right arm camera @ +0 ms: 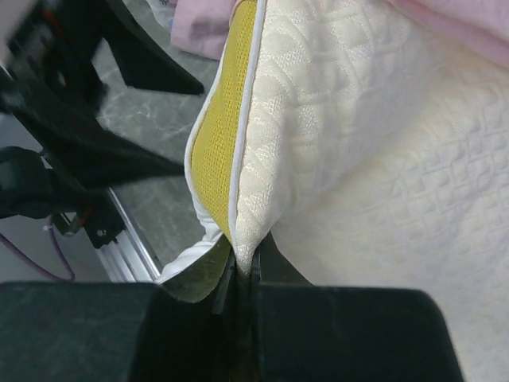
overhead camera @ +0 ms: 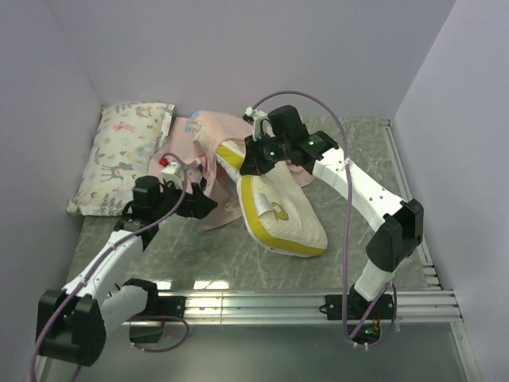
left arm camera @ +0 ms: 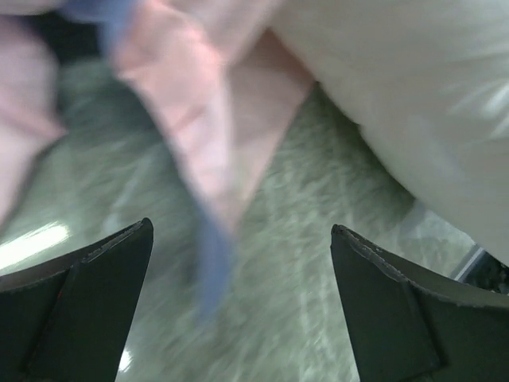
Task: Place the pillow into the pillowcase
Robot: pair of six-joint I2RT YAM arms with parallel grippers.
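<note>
My right gripper will next move the pillow's corner down and to the left in the top view onto the lower flap of the pillowcase and let go of it.
The cream dimpled pillow (overhead camera: pixel 290 216) with a yellow side band lies tilted in the table's middle, its far end raised. My right gripper (overhead camera: pixel 253 161) is shut on that far corner; the right wrist view shows the jaws (right arm camera: pixel 248 267) pinching the pillow's seam (right arm camera: pixel 358 159) beside the yellow band (right arm camera: pixel 223 135). The pink pillowcase (overhead camera: pixel 205 142) lies crumpled behind and to the left of the pillow. My left gripper (overhead camera: pixel 208 204) is open and empty beside its lower flap. The left wrist view shows the pink and blue fabric (left arm camera: pixel 199 135) hanging ahead of the open gripper (left arm camera: pixel 241 239), not between the fingers.
A small white animal-print pillow (overhead camera: pixel 127 155) lies at the back left against the wall. Walls close in the table on three sides. A metal rail (overhead camera: pixel 302 302) runs along the near edge. The left arm (right arm camera: pixel 64 143) shows close to the pillow in the right wrist view.
</note>
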